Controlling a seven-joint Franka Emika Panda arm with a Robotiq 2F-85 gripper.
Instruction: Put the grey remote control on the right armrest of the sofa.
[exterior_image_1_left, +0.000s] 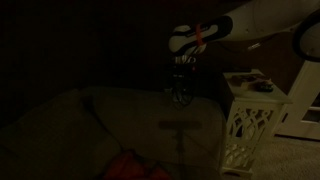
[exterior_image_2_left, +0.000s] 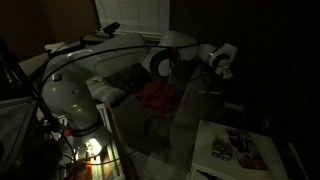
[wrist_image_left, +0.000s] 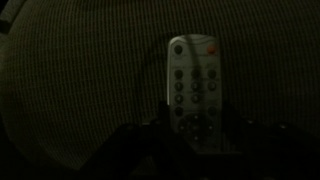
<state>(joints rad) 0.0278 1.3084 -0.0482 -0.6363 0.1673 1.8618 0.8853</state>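
Note:
I should lower my gripper slightly onto the armrest's ribbed fabric directly beneath it next and release the grey remote control (wrist_image_left: 193, 75).
The grey remote control (wrist_image_left: 193, 75) shows in the wrist view, button side up, with a red button at its far end. Its near end sits between the dark fingers of my gripper (wrist_image_left: 195, 138), which close against both of its sides. Behind it is the ribbed grey-beige fabric of the right armrest (wrist_image_left: 80, 80), and a thin shadow runs along the remote's left side. In both exterior views my gripper (exterior_image_1_left: 181, 90) (exterior_image_2_left: 215, 76) points down just above the armrest (exterior_image_1_left: 140, 112) of the sofa (exterior_image_2_left: 150, 120). The scene is very dark.
A white lattice-sided table (exterior_image_1_left: 250, 125) stands close beside the armrest, with small items on its top (exterior_image_2_left: 235, 150). A red cloth (exterior_image_2_left: 155, 95) lies on the sofa seat and also shows in an exterior view (exterior_image_1_left: 130, 165). The robot base (exterior_image_2_left: 70, 105) is near a lit lamp.

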